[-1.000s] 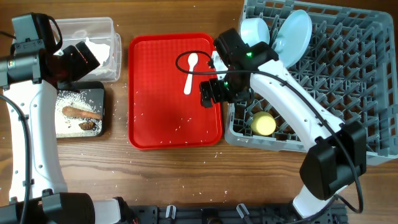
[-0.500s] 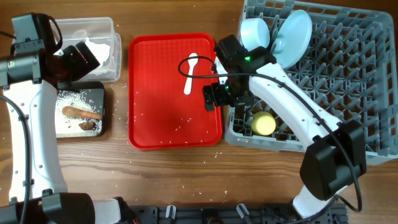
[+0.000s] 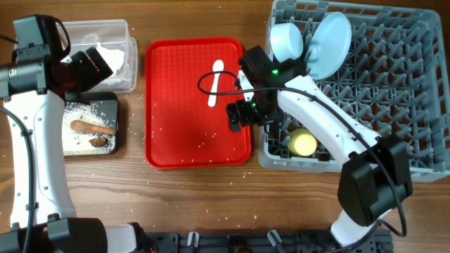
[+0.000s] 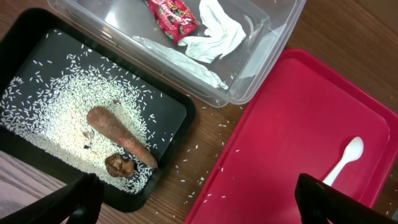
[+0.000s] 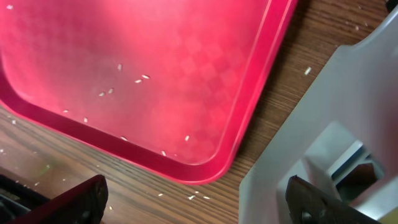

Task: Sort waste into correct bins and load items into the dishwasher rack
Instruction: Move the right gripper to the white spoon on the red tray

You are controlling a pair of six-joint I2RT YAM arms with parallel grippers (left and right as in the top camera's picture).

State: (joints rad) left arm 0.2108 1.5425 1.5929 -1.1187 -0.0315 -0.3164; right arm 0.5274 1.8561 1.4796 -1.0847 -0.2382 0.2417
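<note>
The white spoon's wide head [image 3: 219,65] is outward of my right gripper and below it. My right gripper needs to move outward over the tray and go down to close there.
The grey dishwasher rack [image 3: 380,91] holds a pale blue plate [image 3: 329,35], a pale bowl [image 3: 287,39] and a yellow cup [image 3: 303,143]. A white spoon [image 3: 216,83] lies on the red tray [image 3: 176,119]. My right gripper [image 3: 239,114] hangs open and empty over the tray's right edge beside the rack [image 5: 348,137]. The clear tub [image 3: 116,42] contains the red wrapper [image 4: 171,14] and white tissue [image 4: 217,31]. In the black tray [image 4: 177,118] lie rice, a brown carrot [image 4: 121,135] and a small lump [image 4: 118,165]. My left gripper [image 3: 95,67] hovers open above both bins.
Loose rice grains are scattered on the red tray [image 5: 155,74] and on the wooden table around it [image 4: 205,162]. The rack's corner stands close against the tray's right edge. A black cable loops over the tray near the spoon [image 4: 345,158].
My right gripper has shifted slightly toward the table's front along the tray's right edge. The rack and yellow cup look nudged a little to the right. The left arm is still.
</note>
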